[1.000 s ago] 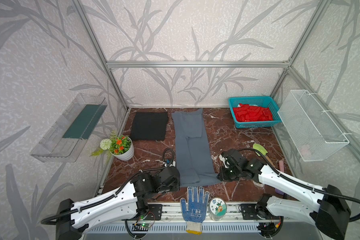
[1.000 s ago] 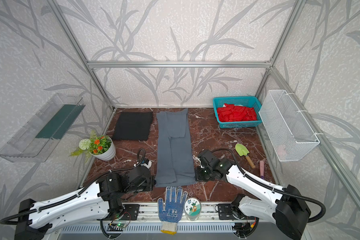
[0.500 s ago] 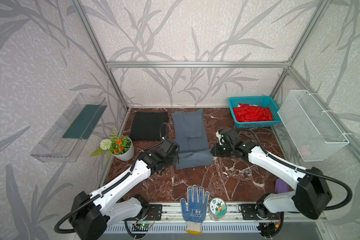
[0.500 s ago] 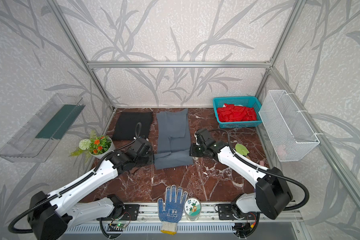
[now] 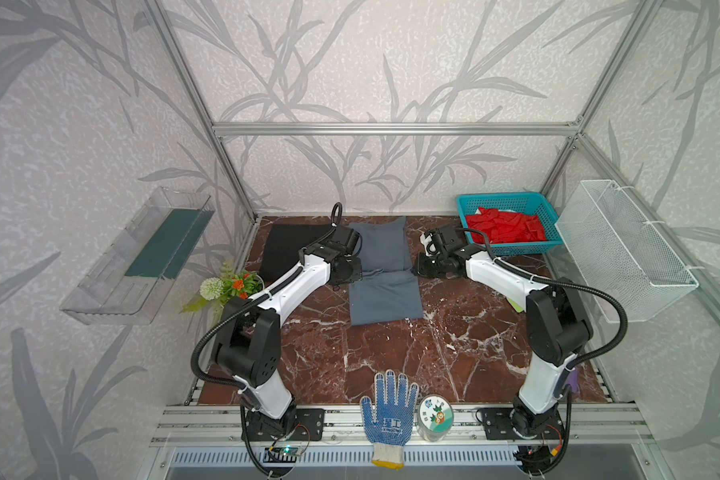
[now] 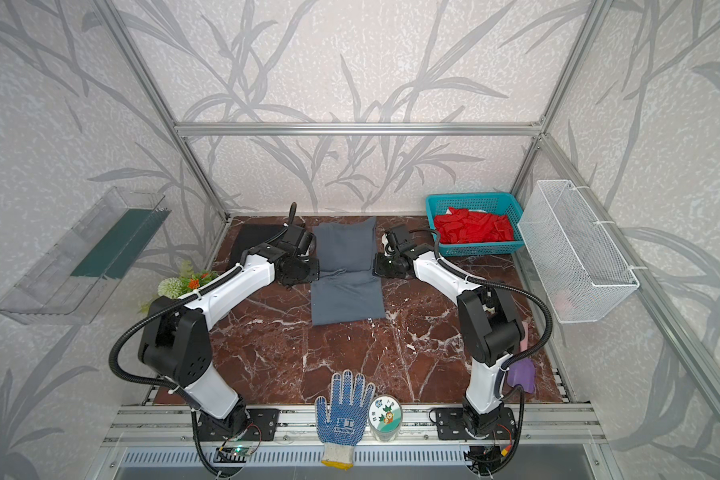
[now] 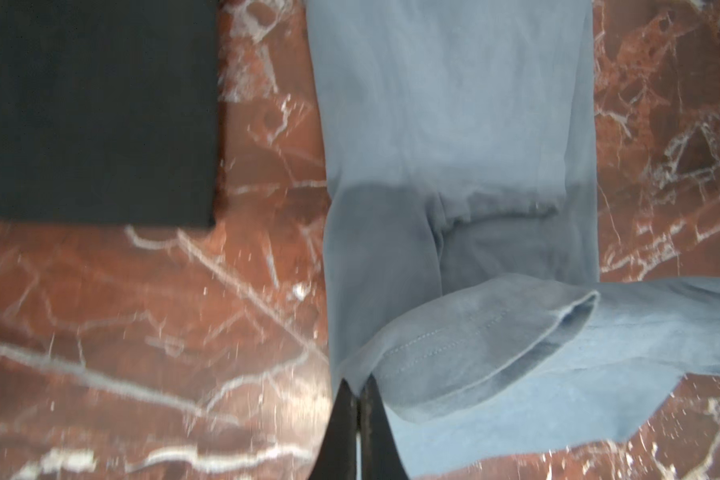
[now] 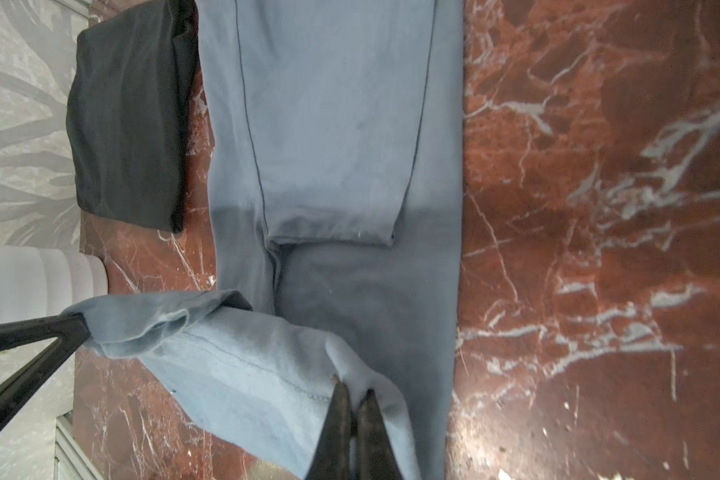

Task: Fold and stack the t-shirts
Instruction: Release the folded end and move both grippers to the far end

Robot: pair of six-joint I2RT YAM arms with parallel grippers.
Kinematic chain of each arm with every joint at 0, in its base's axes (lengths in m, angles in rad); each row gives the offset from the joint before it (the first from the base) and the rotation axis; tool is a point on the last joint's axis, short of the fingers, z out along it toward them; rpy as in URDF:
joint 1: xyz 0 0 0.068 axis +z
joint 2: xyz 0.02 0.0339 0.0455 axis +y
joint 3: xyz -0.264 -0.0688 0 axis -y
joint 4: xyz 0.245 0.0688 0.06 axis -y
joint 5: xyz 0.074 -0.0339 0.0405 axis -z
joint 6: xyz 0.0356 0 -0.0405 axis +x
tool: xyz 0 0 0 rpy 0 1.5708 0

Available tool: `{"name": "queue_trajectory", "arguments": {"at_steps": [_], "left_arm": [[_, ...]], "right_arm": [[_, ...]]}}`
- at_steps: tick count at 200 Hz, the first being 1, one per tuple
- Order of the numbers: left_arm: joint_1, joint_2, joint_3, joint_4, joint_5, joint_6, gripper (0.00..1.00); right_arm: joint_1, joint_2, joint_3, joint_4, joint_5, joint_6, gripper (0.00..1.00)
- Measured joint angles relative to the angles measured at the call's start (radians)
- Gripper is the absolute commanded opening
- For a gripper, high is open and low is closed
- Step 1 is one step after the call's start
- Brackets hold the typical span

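Observation:
The hem of the grey t-shirt hangs above its long edge, so my left gripper will go down and outward onto the grey t-shirt's long edge (image 5: 365,266) by the black t-shirt (image 5: 285,249) and let go of the hem's corner.
The slate grey t-shirt (image 5: 385,291) (image 6: 346,291) lies as a long strip in the middle of the table, its near end folded back over itself. My left gripper (image 5: 352,271) (image 7: 357,384) is shut on the left corner of the raised hem. My right gripper (image 5: 418,270) (image 8: 354,388) is shut on the right corner, and the hem hangs slack between them above the grey t-shirt (image 7: 454,104) (image 8: 329,104). The black t-shirt (image 5: 285,249) (image 7: 92,108) (image 8: 125,112) lies folded flat at the back left, apart from the grey one.
A teal basket (image 5: 470,205) of red pieces stands at the back right, beside a white wire basket (image 5: 624,249) on the right wall. A flower pot (image 5: 229,286) sits at the left edge. A dotted glove (image 5: 387,411) and a round tin (image 5: 435,415) lie on the front rail.
Both grippers have travelled from the table's front to the middle-back with the grey t-shirt's near hem, and the shirt's visible length has shrunk by about a third.

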Motion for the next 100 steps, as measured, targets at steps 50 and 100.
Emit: {"name": "queue_trajectory", "arguments": {"at_steps": [50,100], "left_arm": [[0.040,0.173,0.140,-0.022,0.032,0.019,0.00],[0.069,0.272,0.190,-0.037,0.057,0.017,0.21]], "right_arm": [[-0.035,0.188,0.118,-0.009,-0.043,-0.026,0.02],[-0.051,0.261,0.156,-0.034,-0.058,-0.032,0.31]]}}
